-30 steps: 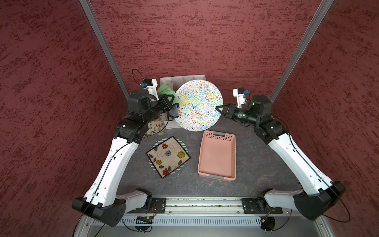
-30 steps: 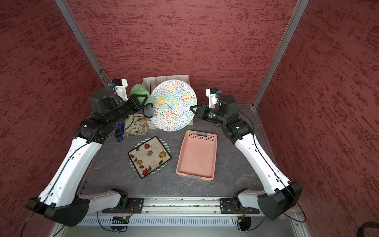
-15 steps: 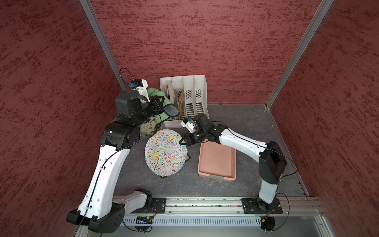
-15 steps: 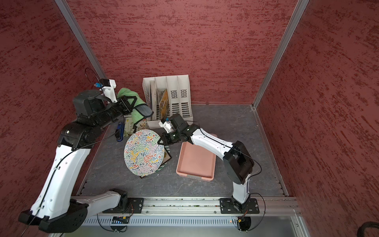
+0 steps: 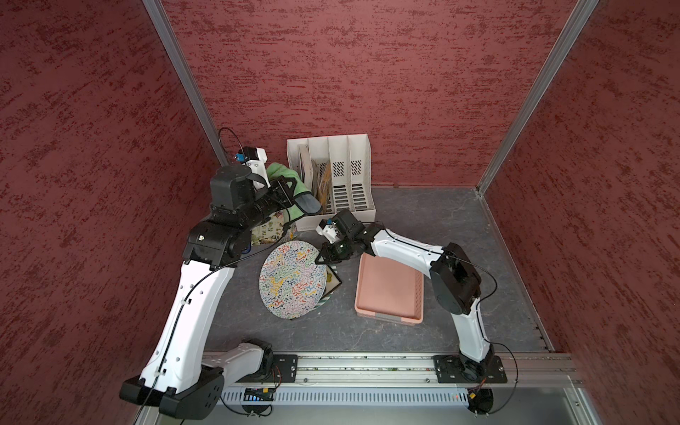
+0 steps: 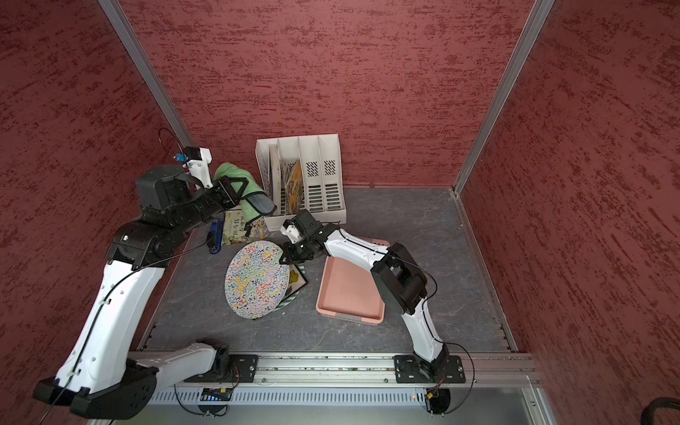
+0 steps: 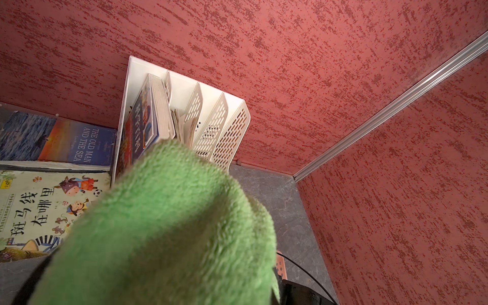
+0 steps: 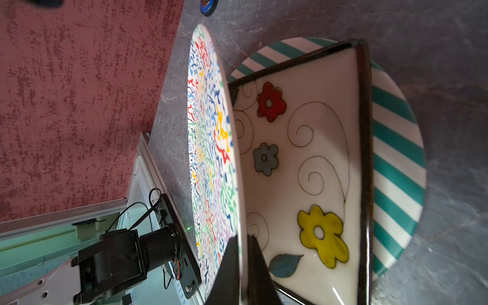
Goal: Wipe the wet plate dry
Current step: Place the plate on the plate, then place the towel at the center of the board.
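The tabletop between the file rack and the plates is bare below the robot's raised left gripper, so the robot needs to lower that gripper there and release the green cloth point(image 5: 281, 173).
The round plate point(image 5: 292, 281) point(image 6: 257, 281) point(image 8: 208, 148), covered in colourful squiggles, stands tilted on edge at the front left of the table. My right gripper point(image 5: 321, 259) point(image 6: 283, 261) point(image 8: 243, 264) is shut on its upper rim, one finger on each face. The plate leans over a square flower plate point(image 5: 333, 281) point(image 8: 303, 158), which lies on a teal-striped round plate point(image 8: 396, 158). My left gripper point(image 5: 289, 189) point(image 6: 235, 187) is raised at the back left, well away from the plate. It is shut on a green cloth point(image 5: 281, 173) point(image 6: 230, 173) point(image 7: 163, 224) that hides its fingers in the left wrist view.
A pink tray point(image 5: 388, 290) point(image 6: 349, 290) lies right of the plates, under the right forearm. A white file rack point(image 5: 342, 176) point(image 6: 312, 173) with books stands against the back wall. Picture books point(image 5: 268, 230) point(image 7: 39, 211) and a blue object point(image 6: 214, 235) lie under the left arm.
A second ago the plate was held high at the back beside the cloth. The right arm has since brought it down over the square plate, and the left arm has drawn back with the cloth.
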`<state>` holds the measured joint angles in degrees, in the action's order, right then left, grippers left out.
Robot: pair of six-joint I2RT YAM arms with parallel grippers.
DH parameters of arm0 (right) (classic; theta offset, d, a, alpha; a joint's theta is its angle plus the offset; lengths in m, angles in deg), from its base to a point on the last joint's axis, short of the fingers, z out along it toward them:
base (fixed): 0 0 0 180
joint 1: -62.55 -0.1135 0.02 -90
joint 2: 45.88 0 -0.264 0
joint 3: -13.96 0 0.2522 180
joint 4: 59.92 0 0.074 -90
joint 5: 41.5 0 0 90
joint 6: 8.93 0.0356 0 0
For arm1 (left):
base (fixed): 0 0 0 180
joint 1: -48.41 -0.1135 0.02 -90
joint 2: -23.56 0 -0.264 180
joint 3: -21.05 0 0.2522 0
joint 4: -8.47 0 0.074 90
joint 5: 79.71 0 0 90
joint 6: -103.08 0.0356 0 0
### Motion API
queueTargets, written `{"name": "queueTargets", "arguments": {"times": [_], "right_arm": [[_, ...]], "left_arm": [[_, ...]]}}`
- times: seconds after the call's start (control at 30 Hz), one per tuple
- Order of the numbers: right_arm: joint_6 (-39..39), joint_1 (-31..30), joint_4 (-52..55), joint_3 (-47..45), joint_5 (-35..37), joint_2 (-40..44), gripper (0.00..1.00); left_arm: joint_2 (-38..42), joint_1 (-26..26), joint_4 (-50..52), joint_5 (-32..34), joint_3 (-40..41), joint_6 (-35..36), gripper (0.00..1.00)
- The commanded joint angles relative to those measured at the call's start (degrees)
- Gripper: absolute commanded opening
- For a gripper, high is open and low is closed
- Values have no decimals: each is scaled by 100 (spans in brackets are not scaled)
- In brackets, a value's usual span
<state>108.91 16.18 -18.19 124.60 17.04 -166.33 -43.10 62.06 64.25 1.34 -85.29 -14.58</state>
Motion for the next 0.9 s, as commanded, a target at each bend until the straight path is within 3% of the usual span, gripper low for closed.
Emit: {"name": "queueTargets", "arguments": {"times": [0.0,0.07,0.27,0.5,0.67,0.8,0.87], "right_arm": [[-292,40,840,120,1432,-161,9],[-391,39,1125,278,1596,-287,19],[-550,42,1304,657,1419,-418,34],[-569,148,1084,896,1658,380,44],[-28,842,45,-635,2444,2031,50],[147,1549,-953,-2587,3804,3868,71],[75,1946,-920,-3106,4043,4519,76]], "left_arm": [[98,-53,-203,-86,65,-77,0],[100,-55,-256,-109,109,-122,0],[44,-53,-306,-159,165,-184,0],[-42,-27,-387,-381,300,-89,0],[-195,229,-603,-362,593,-73,0],[-512,772,-911,-62,851,-39,0],[-766,1005,-1064,90,970,-98,0]]}}
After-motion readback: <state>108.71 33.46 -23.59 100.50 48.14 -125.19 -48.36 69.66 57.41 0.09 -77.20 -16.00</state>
